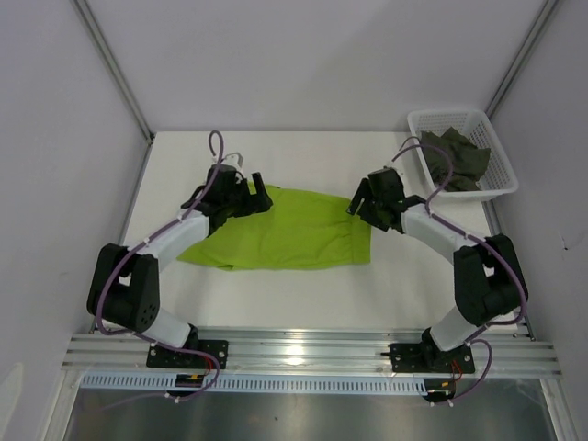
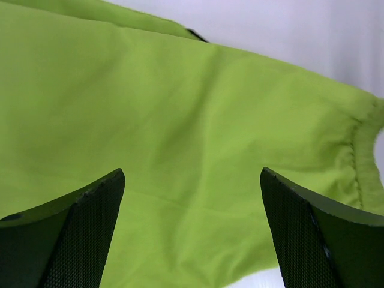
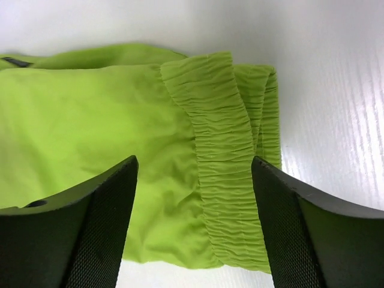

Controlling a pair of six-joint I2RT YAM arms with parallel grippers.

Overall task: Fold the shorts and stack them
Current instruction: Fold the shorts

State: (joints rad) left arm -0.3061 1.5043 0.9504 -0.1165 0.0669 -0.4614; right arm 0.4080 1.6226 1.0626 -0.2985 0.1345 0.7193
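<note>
The stacked layers in the middle of the gathered waistband are next. My right gripper will move its open fingers back and down around them.
The lime green shorts lie spread flat on the white table between the two arms, waistband to the right. My left gripper is open over their far left edge; in the left wrist view green cloth fills the gap between the fingers. My right gripper is open over the far right corner, with the gathered waistband between its fingers. The dark olive-grey shorts lie crumpled in the white mesh basket at the far right.
The basket stands at the table's far right corner, close behind the right arm. Grey walls close in the table on three sides. The arms' bases sit on a metal rail at the near edge.
</note>
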